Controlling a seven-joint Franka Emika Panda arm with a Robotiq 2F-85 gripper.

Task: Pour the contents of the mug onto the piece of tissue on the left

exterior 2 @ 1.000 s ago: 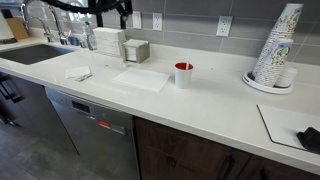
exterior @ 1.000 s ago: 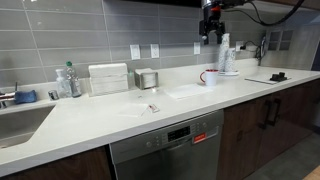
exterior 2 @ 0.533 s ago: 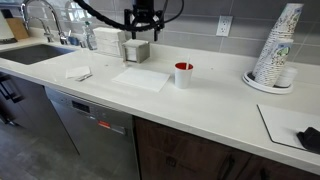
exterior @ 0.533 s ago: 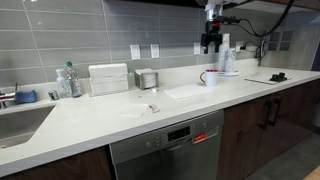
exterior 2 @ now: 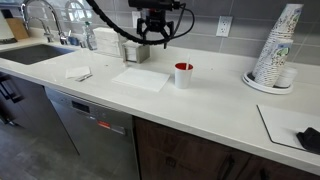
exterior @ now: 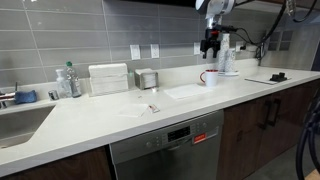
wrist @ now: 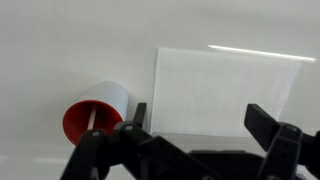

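My gripper moves down and over from the tissue toward the mug next, with its fingers on either side of the mug's rim nearest the tissue.
The small white mug [exterior 2: 183, 75] with red trim stands upright on the white counter; it also shows in an exterior view [exterior: 210, 76] and from above in the wrist view [wrist: 95, 113]. A white stick stands in it. The piece of tissue [exterior 2: 141, 79] lies flat beside the mug, seen too in an exterior view [exterior: 186, 91] and in the wrist view [wrist: 225, 88]. My gripper [exterior 2: 155, 38] hangs open and empty well above the counter, over the tissue near the mug; it also shows in an exterior view [exterior: 210, 46] and in the wrist view [wrist: 200, 118].
A white ribbed box [exterior 2: 109, 42] and a small metal canister [exterior 2: 137, 50] stand by the tiled wall. A fainter small sheet [exterior 2: 79, 73] lies towards the sink [exterior 2: 35, 52]. A stack of paper cups [exterior 2: 275, 50] stands on a plate. A dark object lies on a mat [exterior 2: 307, 137].
My gripper has travelled along the counter and down to above the tissue and mug. The mug and tissue have not moved.
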